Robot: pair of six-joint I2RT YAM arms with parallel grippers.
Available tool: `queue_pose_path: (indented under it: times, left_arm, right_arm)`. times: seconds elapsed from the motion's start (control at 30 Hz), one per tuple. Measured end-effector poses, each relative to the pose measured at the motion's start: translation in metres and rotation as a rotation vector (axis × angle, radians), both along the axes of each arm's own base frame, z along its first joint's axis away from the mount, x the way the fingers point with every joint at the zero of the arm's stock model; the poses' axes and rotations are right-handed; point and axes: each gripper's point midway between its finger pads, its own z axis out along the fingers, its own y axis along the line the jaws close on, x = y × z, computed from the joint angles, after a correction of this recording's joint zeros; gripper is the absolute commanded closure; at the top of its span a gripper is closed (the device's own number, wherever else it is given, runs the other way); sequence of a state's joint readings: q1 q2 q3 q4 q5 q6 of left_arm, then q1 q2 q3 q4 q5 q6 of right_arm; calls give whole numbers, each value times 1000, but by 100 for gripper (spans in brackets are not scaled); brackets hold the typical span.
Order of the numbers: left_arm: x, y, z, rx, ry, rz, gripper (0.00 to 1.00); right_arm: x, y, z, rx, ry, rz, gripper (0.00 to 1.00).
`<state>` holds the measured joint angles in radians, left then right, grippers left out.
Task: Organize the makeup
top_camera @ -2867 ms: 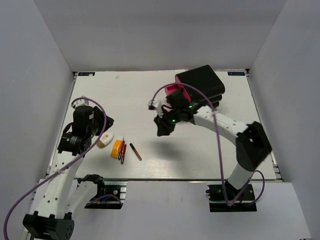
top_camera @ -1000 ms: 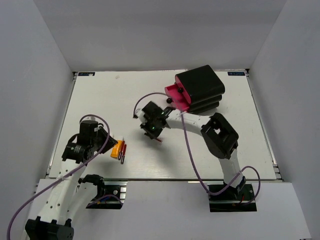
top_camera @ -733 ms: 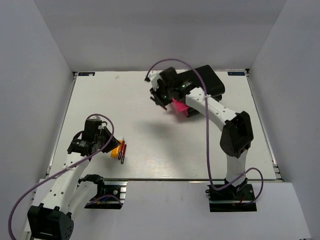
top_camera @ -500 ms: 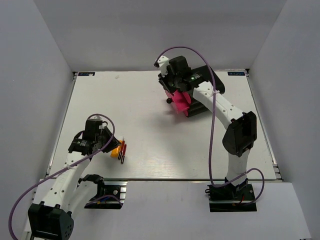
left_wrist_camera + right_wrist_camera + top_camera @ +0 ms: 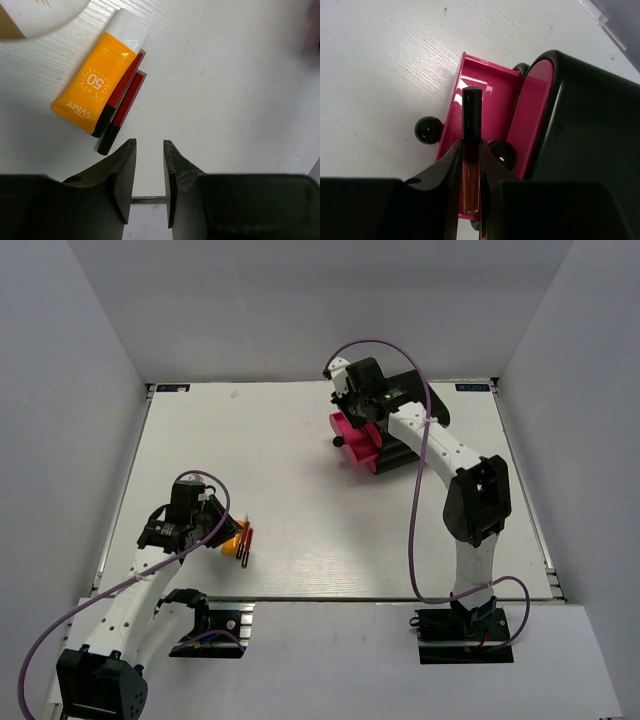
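Observation:
I will lower my right gripper toward the bottom of the open pink drawer next, because the dark red tube is lengthwise over the drawer but still hangs above it.
My right gripper [image 5: 470, 146] is shut on a thin dark red pencil-like tube [image 5: 471, 125] with a black cap. It holds the tube lengthwise over the open pink drawer [image 5: 490, 95]. In the top view this gripper [image 5: 358, 418] hovers over that drawer [image 5: 358, 440]. My left gripper [image 5: 149, 150] is slightly open and empty, just beside an orange tube [image 5: 100, 75] and two red pencils [image 5: 125, 97]. A white-tan piece [image 5: 35, 12] lies at the top left of the left wrist view. In the top view the left gripper [image 5: 218, 530] sits next to the tube [image 5: 236, 538].
The black box [image 5: 420, 405] with pink drawers stands at the back right, and its black side [image 5: 585, 130] fills the right part of the right wrist view. Round black drawer knobs [image 5: 427, 129] stick out. The table's near edge [image 5: 147, 200] shows between my left fingers.
My right gripper took the dark pencil from the table near the orange tube and carried it back over the open pink drawer. My left gripper edged toward the orange tube.

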<state>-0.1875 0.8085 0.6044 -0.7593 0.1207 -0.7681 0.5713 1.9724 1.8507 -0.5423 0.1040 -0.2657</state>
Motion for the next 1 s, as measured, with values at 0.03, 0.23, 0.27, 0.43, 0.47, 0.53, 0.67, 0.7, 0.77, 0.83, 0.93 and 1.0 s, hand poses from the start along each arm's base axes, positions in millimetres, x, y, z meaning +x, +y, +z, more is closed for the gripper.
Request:
queue_pose_path:
  times: [0.03, 0.23, 0.27, 0.43, 0.47, 0.53, 0.67, 0.7, 0.77, 0.83, 0.93, 1.0]
  left_arm:
    - [0, 0, 0, 0, 0, 0, 61]
    - [1, 0, -3, 2, 12, -1, 60]
    - [1, 0, -3, 2, 12, -1, 60]
    - [3, -1, -4, 2, 13, -1, 60]
    - [3, -1, -4, 2, 12, -1, 59]
    - [4, -1, -4, 2, 12, -1, 59]
    - [4, -1, -5, 0, 12, -2, 56]
    - [4, -2, -6, -1, 13, -4, 57]
    - [3, -3, -7, -5, 22, -9, 58]
    - [3, -4, -9, -7, 33, -13, 63]
    - [2, -4, -15, -2, 59, -22, 74]
    - [1, -4, -22, 7, 95, -32, 81]
  right_arm:
    - [-1, -2, -4, -7, 9, -2, 100]
    - [-11, -8, -30, -42, 59, 0, 100]
    - [-12, -8, -34, -47, 65, 1, 100]
    - [-12, -11, -39, -61, 68, -4, 78]
    - [-11, -11, -38, -60, 61, -7, 72]
    - [-10, -12, -37, -60, 58, -9, 60]
    - [-13, -7, -37, -59, 59, 7, 53]
    - [-13, -7, -37, -58, 59, 9, 53]
    - [-13, -6, -37, -56, 61, 12, 55]
    - [-13, -6, -37, -57, 61, 13, 63]
    - [-14, -6, -36, -48, 63, 21, 83]
    - [-16, -4, -31, -24, 62, 34, 90]
